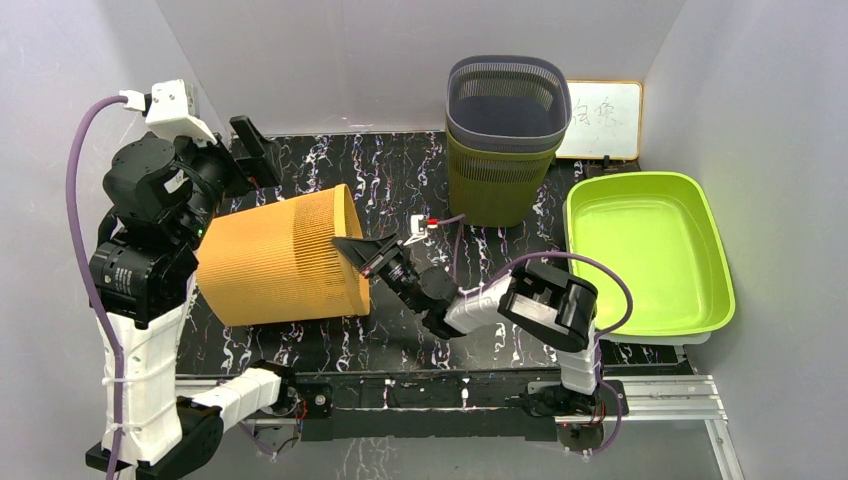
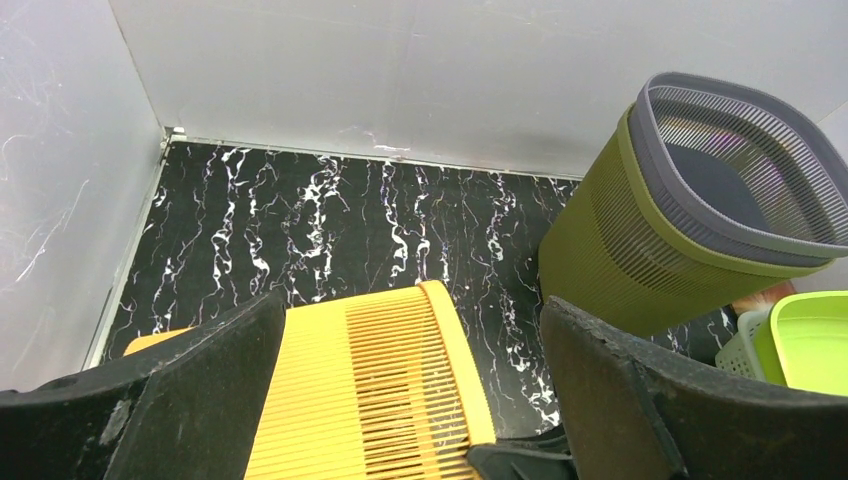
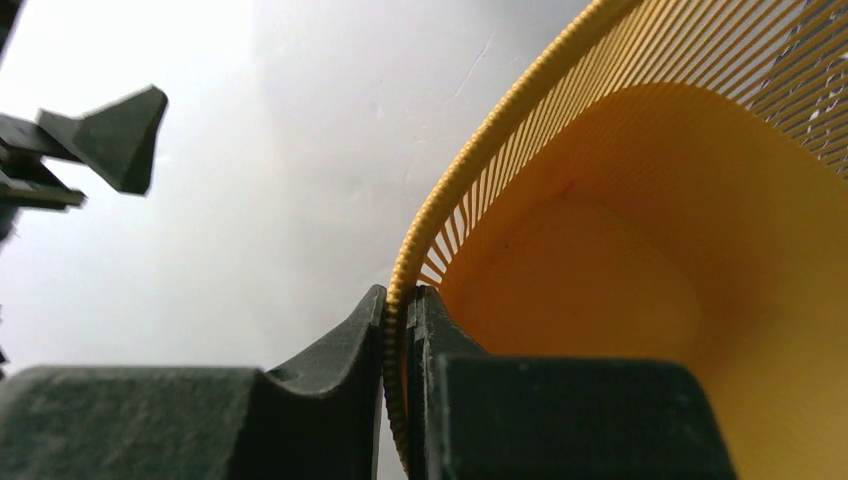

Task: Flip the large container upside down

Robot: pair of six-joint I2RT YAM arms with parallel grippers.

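Note:
My right gripper is above the black table, so next I need to turn and lower it, tip the container's opening down and release the container's rim on the table.
The large container (image 1: 280,260) is an orange slatted basket lying on its side on the black marbled table, its mouth facing right. My right gripper (image 1: 352,247) is shut on its rim; the right wrist view shows the thin ribbed rim (image 3: 397,300) pinched between both fingers, with the orange inside (image 3: 620,260) to the right. My left gripper (image 2: 410,330) hovers over the container's far upper side (image 2: 370,390) and is open, its two black fingers (image 2: 200,390) spread wide to either side. They do not touch it.
Behind the container stands an olive basket with a grey one nested in it (image 1: 505,140). A lime-green tray (image 1: 645,250) lies at the right, with a small whiteboard (image 1: 605,118) behind it. White walls close in the left, back and right.

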